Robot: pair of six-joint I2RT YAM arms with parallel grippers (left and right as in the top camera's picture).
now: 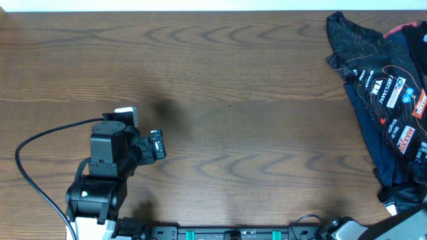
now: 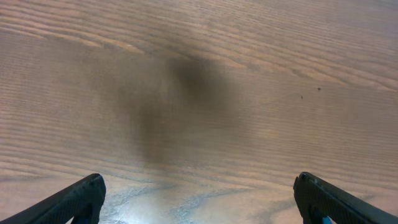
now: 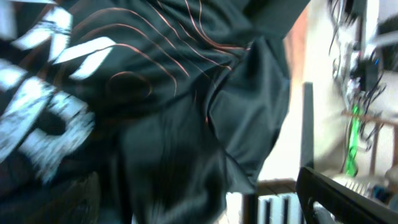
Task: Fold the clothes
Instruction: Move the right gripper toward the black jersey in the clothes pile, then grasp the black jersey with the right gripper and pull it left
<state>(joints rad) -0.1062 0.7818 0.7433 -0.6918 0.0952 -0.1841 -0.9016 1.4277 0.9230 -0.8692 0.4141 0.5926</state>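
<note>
My right gripper has the dark fabric below its two open fingers already, so next it needs to go down onto the bunched fold of the black jersey and close.
The black jersey (image 1: 390,93), with fine orange contour lines and white, red and blue logos, lies crumpled at the table's right edge. A bit of red cloth (image 1: 408,28) shows at its top. My left gripper (image 1: 158,145) is open and empty over bare wood at the lower left, far from the clothes; its two finger tips frame the wood in the left wrist view (image 2: 199,186). My right gripper (image 3: 193,190) is open close over the jersey (image 3: 155,93), whose dark fabric fills the space between its fingers. In the overhead view only part of the right arm (image 1: 408,223) shows, at the bottom right corner.
The wooden table (image 1: 253,100) spreads between the left arm and the clothes. A black cable (image 1: 30,167) loops at the left of the left arm. The arm bases and a rail (image 1: 227,233) line the front edge. Off-table equipment (image 3: 357,93) shows in the right wrist view.
</note>
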